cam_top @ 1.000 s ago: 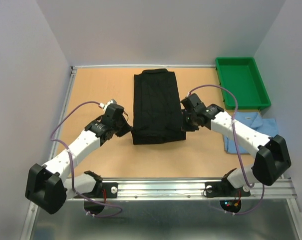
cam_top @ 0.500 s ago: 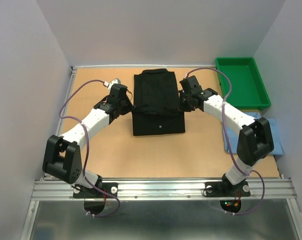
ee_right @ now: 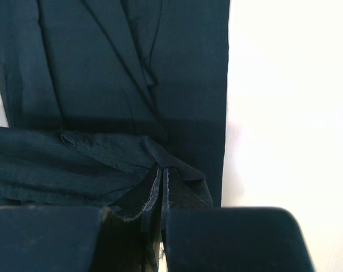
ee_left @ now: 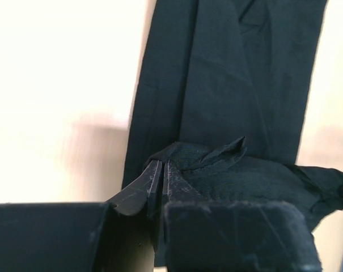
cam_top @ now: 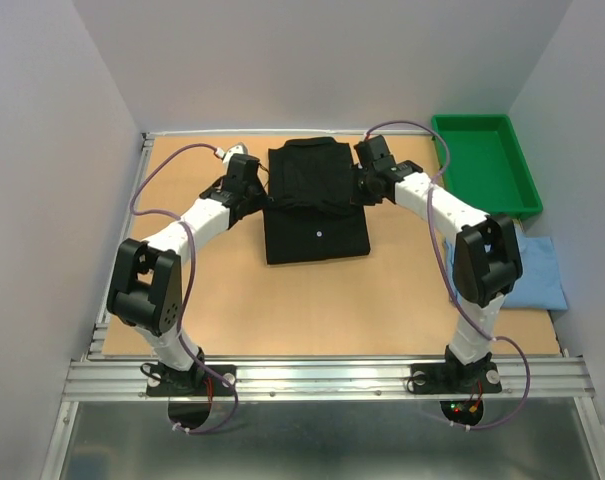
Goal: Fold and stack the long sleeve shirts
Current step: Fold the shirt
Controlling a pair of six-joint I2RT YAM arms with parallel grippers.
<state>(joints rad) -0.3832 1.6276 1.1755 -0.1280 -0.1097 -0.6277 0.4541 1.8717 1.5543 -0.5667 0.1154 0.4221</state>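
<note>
My left gripper carries the bunched edge down and slightly away from my base next, onto the flat black shirt [cam_top: 317, 230].
The black long sleeve shirt [cam_top: 317, 230] lies in the middle of the table, collar toward the far wall, its near part doubled over. My left gripper [cam_top: 252, 192] is shut on a bunched black edge at the shirt's left side, and its tips [ee_left: 161, 164] pinch the cloth above the flat shirt [ee_left: 228, 85]. At the right side, my right gripper [cam_top: 365, 187] is shut on the matching edge, with cloth pinched at its tips [ee_right: 161, 170] over the shirt [ee_right: 103, 68]. The light blue shirt [cam_top: 537, 278] lies at the right edge, partly hidden by the right arm.
A green tray [cam_top: 522, 190] stands at the back right corner. Grey walls close in the table on three sides. The arm bases sit on the metal rail [cam_top: 322, 378] at the near edge.
Both grippers have carried the black shirt's near hem away from the bases toward the collar. The arms have stretched out, and the shirt's outline on the table is shorter.
</note>
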